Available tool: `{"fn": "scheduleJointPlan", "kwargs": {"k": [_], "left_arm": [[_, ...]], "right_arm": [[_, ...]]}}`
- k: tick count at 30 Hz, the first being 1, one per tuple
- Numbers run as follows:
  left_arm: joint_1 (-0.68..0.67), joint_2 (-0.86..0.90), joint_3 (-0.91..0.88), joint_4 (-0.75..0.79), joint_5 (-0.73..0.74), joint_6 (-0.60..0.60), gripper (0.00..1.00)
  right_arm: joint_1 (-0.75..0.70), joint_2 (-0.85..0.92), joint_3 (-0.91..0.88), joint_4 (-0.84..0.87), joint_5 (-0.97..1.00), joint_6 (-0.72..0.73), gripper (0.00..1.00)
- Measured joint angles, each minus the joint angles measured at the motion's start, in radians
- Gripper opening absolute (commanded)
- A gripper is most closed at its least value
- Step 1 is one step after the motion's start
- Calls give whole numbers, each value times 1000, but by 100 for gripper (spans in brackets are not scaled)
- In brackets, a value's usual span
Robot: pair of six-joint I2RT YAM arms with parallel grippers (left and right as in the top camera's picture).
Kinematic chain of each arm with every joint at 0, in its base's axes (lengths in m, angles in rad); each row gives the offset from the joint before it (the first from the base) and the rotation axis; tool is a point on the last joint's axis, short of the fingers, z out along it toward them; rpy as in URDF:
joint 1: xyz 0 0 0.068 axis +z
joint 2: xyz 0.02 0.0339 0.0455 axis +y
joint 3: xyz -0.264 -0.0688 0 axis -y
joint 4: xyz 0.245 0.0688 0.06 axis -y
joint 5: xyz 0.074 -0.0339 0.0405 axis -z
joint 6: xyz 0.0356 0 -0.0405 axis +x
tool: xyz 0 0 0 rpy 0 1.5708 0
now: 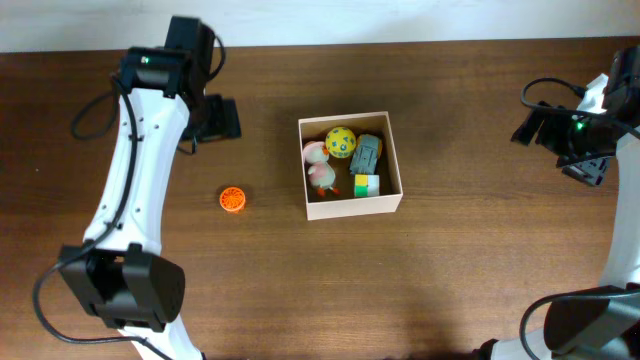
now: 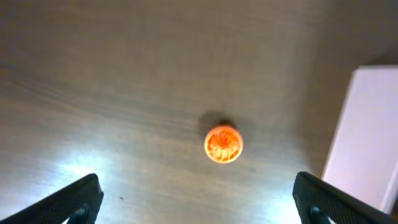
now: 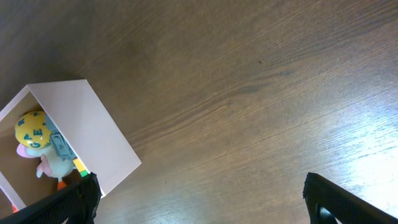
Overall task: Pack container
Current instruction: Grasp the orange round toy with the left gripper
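My left gripper will move down to the orange ridged toy (image 1: 232, 200) (image 2: 224, 144) next, and its open fingers will come down around the toy's sides.
The cream cardboard container (image 1: 352, 205) sits mid-table and holds a yellow ball (image 1: 340, 141), a grey toy (image 1: 366, 153), a pink and white plush (image 1: 319, 168) and a yellow-green block (image 1: 366, 184). An orange ridged toy (image 1: 233, 199) lies on the table to its left; it also shows in the left wrist view (image 2: 223, 144). My left gripper (image 1: 215, 118) is open and empty, above the table behind the orange toy. My right gripper (image 1: 580, 150) is open and empty at the far right. The container's outer wall shows in the left wrist view (image 2: 367, 137) and the right wrist view (image 3: 87, 134).
The brown wooden table (image 1: 450, 280) runs under everything. A pale wall strip (image 1: 400, 20) borders the far edge. Black cables (image 1: 95, 115) hang off the arms.
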Motion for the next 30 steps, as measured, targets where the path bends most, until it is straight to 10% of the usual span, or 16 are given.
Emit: {"fn": "scheduleJointPlan", "kwargs": {"k": [11,30], "left_arm": [[10,13,-509,400,134,66,91],[10,13,-710,590,150,86,62]], "right_arm": [[0,0,0,0,0,0,99],[0,0,0,0,0,0,99]]}}
